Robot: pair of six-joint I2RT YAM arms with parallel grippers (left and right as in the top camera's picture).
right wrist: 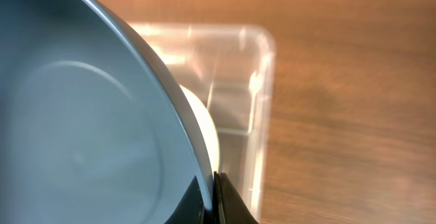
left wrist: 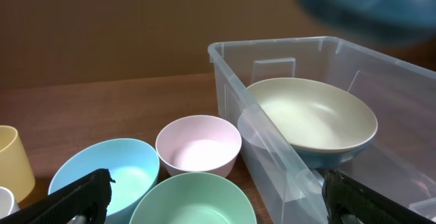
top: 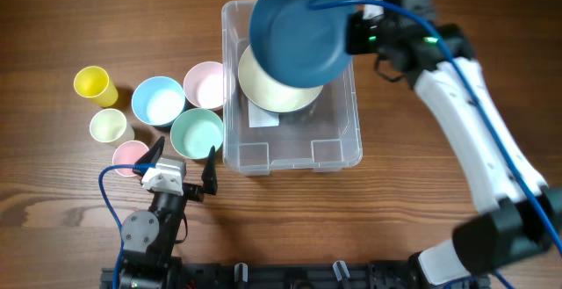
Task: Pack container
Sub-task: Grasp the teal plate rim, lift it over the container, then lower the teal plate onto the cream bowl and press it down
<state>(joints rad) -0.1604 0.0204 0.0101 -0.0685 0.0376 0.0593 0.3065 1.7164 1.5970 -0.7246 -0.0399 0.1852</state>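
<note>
The hollow of the cream bowl (top: 277,91) is open. Next I will lower my right gripper into the container (top: 338,153), set the dark blue bowl inside the cream bowl and let go of it there.
The clear plastic container (top: 338,153) stands in the middle of the table, and shows in the left wrist view (left wrist: 272,149) and the right wrist view (right wrist: 255,81). A cream bowl (top: 277,91) lies tilted inside it (left wrist: 313,115). My right gripper (top: 349,32) is shut on the rim of a dark blue bowl (top: 299,30) and holds it above the container's far end (right wrist: 82,129). My left gripper (top: 183,159) is open and empty, low near the table's front, facing a green bowl (top: 198,133) (left wrist: 194,200).
Left of the container are a pink bowl (top: 205,84), a light blue bowl (top: 158,100), a yellow cup (top: 94,83), a pale cup (top: 108,126) and a pink cup (top: 130,155). Bare wooden table (top: 70,210) lies in front and to the right.
</note>
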